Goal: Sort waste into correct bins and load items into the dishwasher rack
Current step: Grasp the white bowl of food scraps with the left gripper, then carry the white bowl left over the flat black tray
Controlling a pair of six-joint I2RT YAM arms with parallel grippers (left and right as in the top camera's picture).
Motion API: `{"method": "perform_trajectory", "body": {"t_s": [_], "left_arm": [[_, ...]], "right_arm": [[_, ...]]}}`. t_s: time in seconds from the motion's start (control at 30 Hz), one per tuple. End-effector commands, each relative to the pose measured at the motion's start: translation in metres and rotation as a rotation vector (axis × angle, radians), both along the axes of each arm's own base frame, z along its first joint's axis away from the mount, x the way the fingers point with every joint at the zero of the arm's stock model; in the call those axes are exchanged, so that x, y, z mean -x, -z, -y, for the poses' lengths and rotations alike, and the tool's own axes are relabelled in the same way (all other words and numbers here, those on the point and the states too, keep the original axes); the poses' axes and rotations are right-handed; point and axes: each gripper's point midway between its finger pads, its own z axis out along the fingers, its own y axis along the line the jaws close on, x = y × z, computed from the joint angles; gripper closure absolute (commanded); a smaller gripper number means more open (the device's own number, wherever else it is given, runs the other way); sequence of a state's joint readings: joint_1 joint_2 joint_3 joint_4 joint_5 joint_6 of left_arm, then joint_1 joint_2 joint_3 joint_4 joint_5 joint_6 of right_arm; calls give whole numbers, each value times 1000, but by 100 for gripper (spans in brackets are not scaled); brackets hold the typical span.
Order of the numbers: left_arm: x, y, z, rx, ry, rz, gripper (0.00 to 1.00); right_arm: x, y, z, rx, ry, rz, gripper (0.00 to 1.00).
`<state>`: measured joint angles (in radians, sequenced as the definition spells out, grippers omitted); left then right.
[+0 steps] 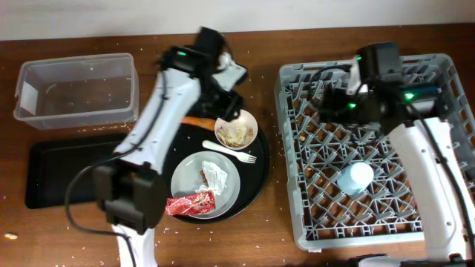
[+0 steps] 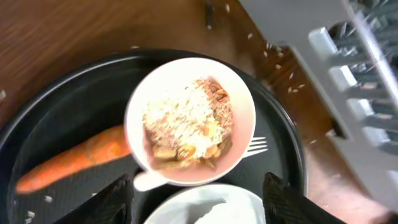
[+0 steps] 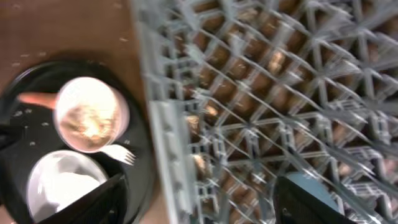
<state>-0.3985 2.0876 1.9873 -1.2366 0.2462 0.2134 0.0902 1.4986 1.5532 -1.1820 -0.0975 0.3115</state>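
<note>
My left gripper moves down and toward the rack next, onto the white bowl's rim on that side.
The white bowl of rice-like scraps sits on the round black tray, with the orange carrot to its left and the white fork below it. The grey plate holds the crumpled napkin, a small brown morsel and the red wrapper. The light-blue cup lies in the grey dishwasher rack. My left gripper is open, just above the bowl and carrot. My right gripper is open over the rack's left edge.
The clear tub stands at the far left, with the shallow black tray in front of it. Rice grains are scattered over the wooden table. The rack fills the right side.
</note>
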Motion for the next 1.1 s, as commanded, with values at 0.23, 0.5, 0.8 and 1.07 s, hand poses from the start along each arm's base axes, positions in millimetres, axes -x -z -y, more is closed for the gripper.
{"method": "perform_trajectory", "body": {"t_s": [0.23, 0.5, 0.8, 1.07], "left_arm": [[32, 99, 71, -242, 250, -29, 58], [30, 129, 73, -256, 203, -68, 83], [35, 119, 68, -272, 204, -94, 99], [17, 15, 26, -299, -54, -98, 99]], "right_arm": [[12, -1, 33, 17, 78, -39, 26], [16, 1, 33, 18, 77, -54, 26], [16, 1, 33, 21, 71, -54, 26], [16, 1, 33, 21, 71, -54, 26]]}}
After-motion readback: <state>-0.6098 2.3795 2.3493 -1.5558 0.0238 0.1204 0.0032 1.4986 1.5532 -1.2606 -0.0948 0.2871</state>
